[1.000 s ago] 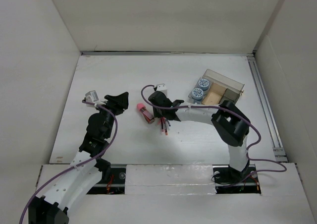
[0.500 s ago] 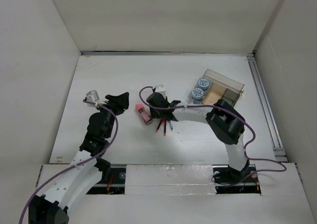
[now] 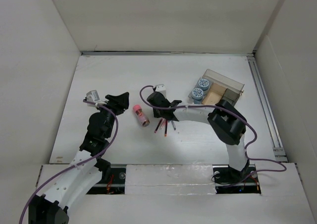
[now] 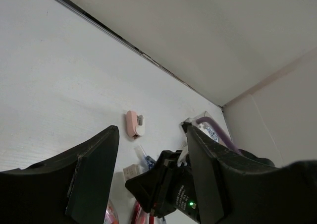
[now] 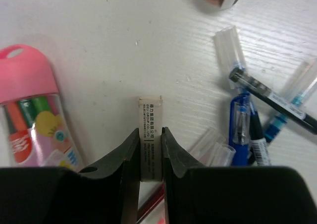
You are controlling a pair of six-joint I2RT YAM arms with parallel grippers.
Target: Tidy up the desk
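Note:
The robot's right gripper will next lift the small beige printed box and carry it past the blue rolls, over the tray's tan section (image 3: 214, 93), which is open and empty.
The white desk (image 3: 109, 75) fills the top view. My right gripper (image 3: 160, 108) is low over its middle and shut on a small beige printed box (image 5: 150, 135), which stands on edge on the desk between the jaws (image 5: 150, 152). A pink-capped case of markers (image 3: 141, 115) lies just left of it (image 5: 34, 120). Several loose pens (image 3: 163, 126) lie to its right (image 5: 247, 130). My left gripper (image 3: 119, 101) hovers open and empty to the left, and its fingers (image 4: 91, 177) frame the right gripper (image 4: 171, 189).
A clear compartment tray (image 3: 225, 88) stands at the back right with two blue tape rolls (image 3: 200, 88) against its left side. A small pink-and-white item (image 4: 133, 124) lies beyond the right gripper. Metal rails (image 3: 265, 105) run along the desk's right edge.
My right gripper has shifted slightly left. The marker case has slid and turned to the left, and the pens have spread a little. The left arm has not moved.

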